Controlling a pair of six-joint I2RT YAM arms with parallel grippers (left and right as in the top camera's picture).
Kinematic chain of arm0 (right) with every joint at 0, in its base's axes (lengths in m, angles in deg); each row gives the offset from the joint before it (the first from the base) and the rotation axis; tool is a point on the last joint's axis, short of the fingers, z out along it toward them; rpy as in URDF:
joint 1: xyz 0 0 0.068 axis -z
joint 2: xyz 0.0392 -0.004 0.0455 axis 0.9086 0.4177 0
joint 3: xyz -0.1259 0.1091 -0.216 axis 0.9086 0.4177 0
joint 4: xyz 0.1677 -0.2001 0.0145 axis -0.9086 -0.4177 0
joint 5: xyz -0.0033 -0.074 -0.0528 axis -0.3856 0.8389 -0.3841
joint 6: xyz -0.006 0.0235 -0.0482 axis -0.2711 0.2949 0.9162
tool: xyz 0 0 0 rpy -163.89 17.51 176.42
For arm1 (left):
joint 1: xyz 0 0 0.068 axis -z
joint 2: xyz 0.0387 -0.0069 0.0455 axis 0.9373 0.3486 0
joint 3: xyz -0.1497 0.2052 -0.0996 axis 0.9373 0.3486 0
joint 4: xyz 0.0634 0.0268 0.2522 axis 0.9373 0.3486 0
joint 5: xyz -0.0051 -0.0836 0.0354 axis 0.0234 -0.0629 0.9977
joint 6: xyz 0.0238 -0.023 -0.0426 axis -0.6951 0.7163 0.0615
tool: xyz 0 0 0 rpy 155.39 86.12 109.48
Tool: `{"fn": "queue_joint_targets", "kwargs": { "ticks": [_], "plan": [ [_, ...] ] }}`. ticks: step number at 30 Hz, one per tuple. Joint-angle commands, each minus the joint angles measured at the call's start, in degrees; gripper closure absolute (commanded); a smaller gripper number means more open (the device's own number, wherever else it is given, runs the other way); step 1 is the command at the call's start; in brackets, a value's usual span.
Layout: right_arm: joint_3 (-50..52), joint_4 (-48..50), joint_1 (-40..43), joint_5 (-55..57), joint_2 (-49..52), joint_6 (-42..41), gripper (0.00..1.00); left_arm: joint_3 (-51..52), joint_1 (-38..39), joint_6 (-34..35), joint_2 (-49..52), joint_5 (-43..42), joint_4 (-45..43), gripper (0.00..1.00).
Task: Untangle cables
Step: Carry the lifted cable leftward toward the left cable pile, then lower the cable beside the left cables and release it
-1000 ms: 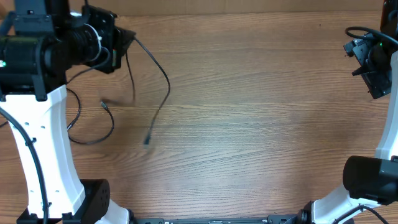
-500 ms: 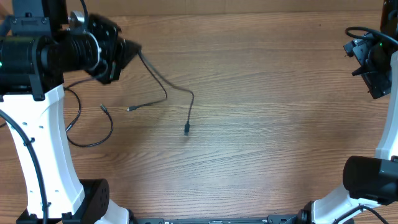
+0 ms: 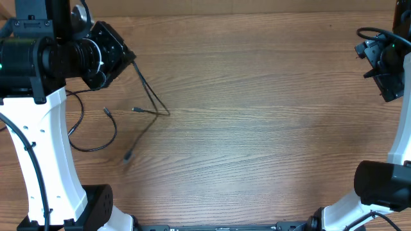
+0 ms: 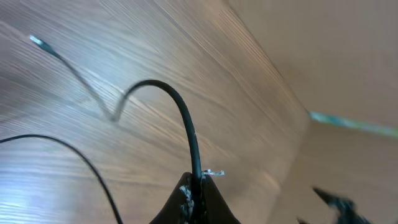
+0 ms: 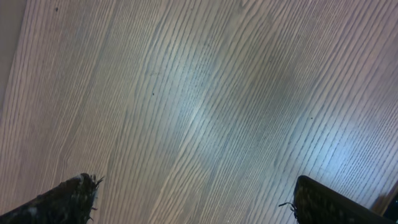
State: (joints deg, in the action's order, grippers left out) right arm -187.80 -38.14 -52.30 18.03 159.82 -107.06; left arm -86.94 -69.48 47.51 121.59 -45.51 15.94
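Observation:
My left gripper swings to its left in the overhead view, back and down next, and releases the cable, since bare wood by the looped cable point(image 3: 11, 168) lies below.
My left gripper point(image 3: 130, 58) is at the far left of the table, shut on a thin black cable point(image 3: 151, 102). That cable hangs from the jaws, bends at the table, and its two ends trail left point(image 3: 135, 110) and down-left point(image 3: 126, 157). In the left wrist view the cable point(image 4: 186, 124) rises from my closed jaws point(image 4: 198, 186) and curves left to a silvery plug point(image 4: 36, 41). A second black cable point(image 3: 106, 141) lies looped on the table beside the left arm, apart from the held one. My right gripper point(image 3: 376, 61) is at the far right edge, open and empty, with only bare wood between its fingers point(image 5: 193, 199).
The wooden table point(image 3: 270, 128) stretches between the arms. The white left arm base point(image 3: 45, 160) stands at the left front. The right arm base point(image 3: 379, 186) stands at the right front. Thicker black robot wiring point(image 3: 369, 32) loops near the right gripper.
My left gripper has shifted slightly with the cable in it. The hanging cable has swung: its free end moved from the table's middle left to down-left, folding into a sharp bend.

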Motion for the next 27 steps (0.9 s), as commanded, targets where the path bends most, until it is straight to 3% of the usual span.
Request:
{"fn": "queue_joint_targets", "kwargs": {
  "ticks": [1, 10, 17, 27],
  "plan": [
    [0.2, 0.3, -0.1, 1.0, -0.4, 0.2, 0.00, -0.2, -3.1, 0.6, -1.0, 10.6, 0.1, 0.96],
    [0.2, 0.3, -0.1, 1.0, -0.4, 0.2, 0.00, 1.4, -13.4, 0.6, -1.0, 11.9, 0.1, 0.96],
    [0.2, 0.3, -0.1, 1.0, -0.4, 0.2, 0.00, 10.0, -22.1, 0.9, -0.9, 12.3, 0.1, 0.96],
    [0.2, 0.3, -0.1, 1.0, -0.4, 0.2, 0.00, 23.2, -33.7, 8.2, -0.9, 22.6, 0.1, 0.96]
  ]
}}
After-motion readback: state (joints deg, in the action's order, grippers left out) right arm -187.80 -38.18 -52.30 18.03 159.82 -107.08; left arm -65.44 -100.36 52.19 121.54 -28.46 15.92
